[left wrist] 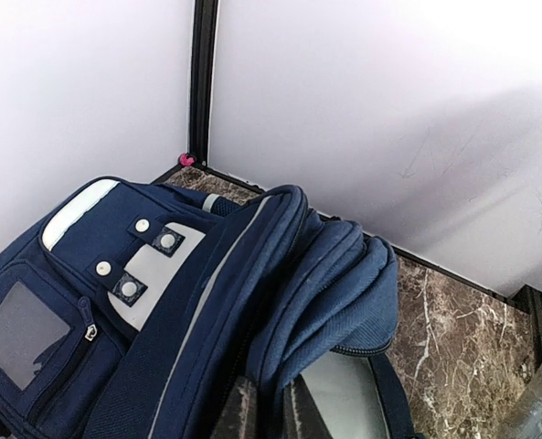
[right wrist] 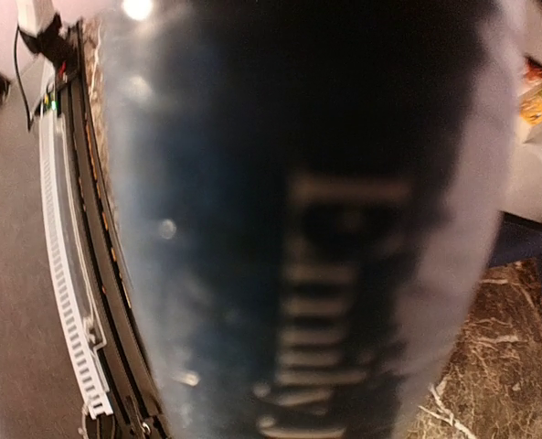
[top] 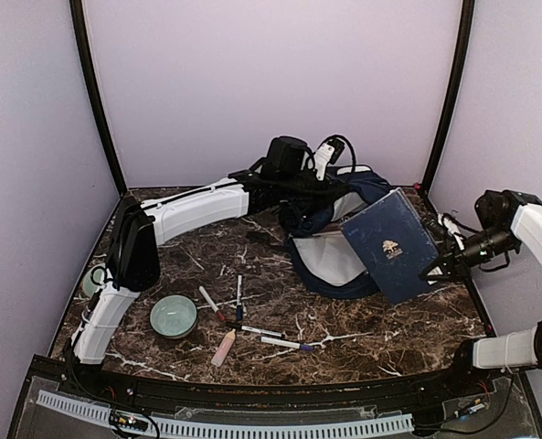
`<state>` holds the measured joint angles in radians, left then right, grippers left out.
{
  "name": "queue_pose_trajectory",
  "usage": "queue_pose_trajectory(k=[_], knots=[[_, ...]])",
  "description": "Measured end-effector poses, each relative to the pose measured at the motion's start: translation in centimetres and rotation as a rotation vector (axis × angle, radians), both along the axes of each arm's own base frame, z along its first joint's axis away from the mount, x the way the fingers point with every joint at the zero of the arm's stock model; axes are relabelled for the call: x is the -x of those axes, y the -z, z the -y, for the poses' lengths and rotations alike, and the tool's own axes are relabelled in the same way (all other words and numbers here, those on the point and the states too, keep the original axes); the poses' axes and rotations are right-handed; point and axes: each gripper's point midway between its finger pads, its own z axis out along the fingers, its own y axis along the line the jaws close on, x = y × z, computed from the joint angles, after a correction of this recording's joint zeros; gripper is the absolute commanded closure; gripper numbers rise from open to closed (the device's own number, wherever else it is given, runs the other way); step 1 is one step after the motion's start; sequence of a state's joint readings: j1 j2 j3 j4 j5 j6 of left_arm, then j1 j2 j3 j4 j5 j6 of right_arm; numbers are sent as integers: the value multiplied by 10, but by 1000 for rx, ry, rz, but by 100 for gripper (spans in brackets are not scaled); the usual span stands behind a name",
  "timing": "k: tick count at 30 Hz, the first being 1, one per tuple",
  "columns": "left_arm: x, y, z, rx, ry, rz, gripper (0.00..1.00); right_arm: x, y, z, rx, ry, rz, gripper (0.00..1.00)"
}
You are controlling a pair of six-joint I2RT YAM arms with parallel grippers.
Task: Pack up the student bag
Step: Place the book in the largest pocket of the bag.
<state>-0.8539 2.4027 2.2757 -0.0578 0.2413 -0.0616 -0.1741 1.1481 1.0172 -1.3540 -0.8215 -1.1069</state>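
Observation:
My right gripper lowers the book (top: 389, 240) left in the top view next, into the bag's opening (top: 334, 241), and releases it, as the bag's raised rim leaves room.
The student bag (top: 328, 260), a navy backpack with pale lining, lies open-mouthed at the back right of the marble table. My left gripper (top: 300, 194) reaches over it from the left and is shut on a fold of its upper rim. In the left wrist view the navy fabric (left wrist: 325, 293) is pinched between my two dark fingers (left wrist: 225, 412), lifting the bag's opening. A flat navy-blue book (top: 389, 240) is tilted on edge just right of the bag's mouth, with my right gripper (top: 432, 269) shut on its right edge. The book (right wrist: 298, 229) fills the right wrist view as a blur and hides those fingers.
A teal bowl (top: 173, 315) sits at the front left. Several pens and markers (top: 239, 311) and a pink tube (top: 223, 347) lie scattered beside it. A white ribbed strip (top: 252, 426) runs along the near edge. Purple walls close the back and sides.

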Motion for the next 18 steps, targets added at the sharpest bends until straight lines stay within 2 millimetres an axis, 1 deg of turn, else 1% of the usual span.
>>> queue_pose_trajectory(k=[5, 9, 10, 15, 18], knots=[[-1, -2, 0, 12, -5, -9, 100, 7, 29, -12, 87, -77, -30, 100], [0, -2, 0, 14, -4, -12, 100, 7, 51, -29, 141, -136, -70, 100], [0, -2, 0, 14, -4, -14, 100, 8, 57, -36, 148, -154, -95, 100], [1, -6, -1, 16, -4, -14, 100, 8, 76, -57, 144, -191, -213, 100], [2, -15, -4, 25, -7, -6, 100, 4, 84, -66, 135, -182, -265, 100]])
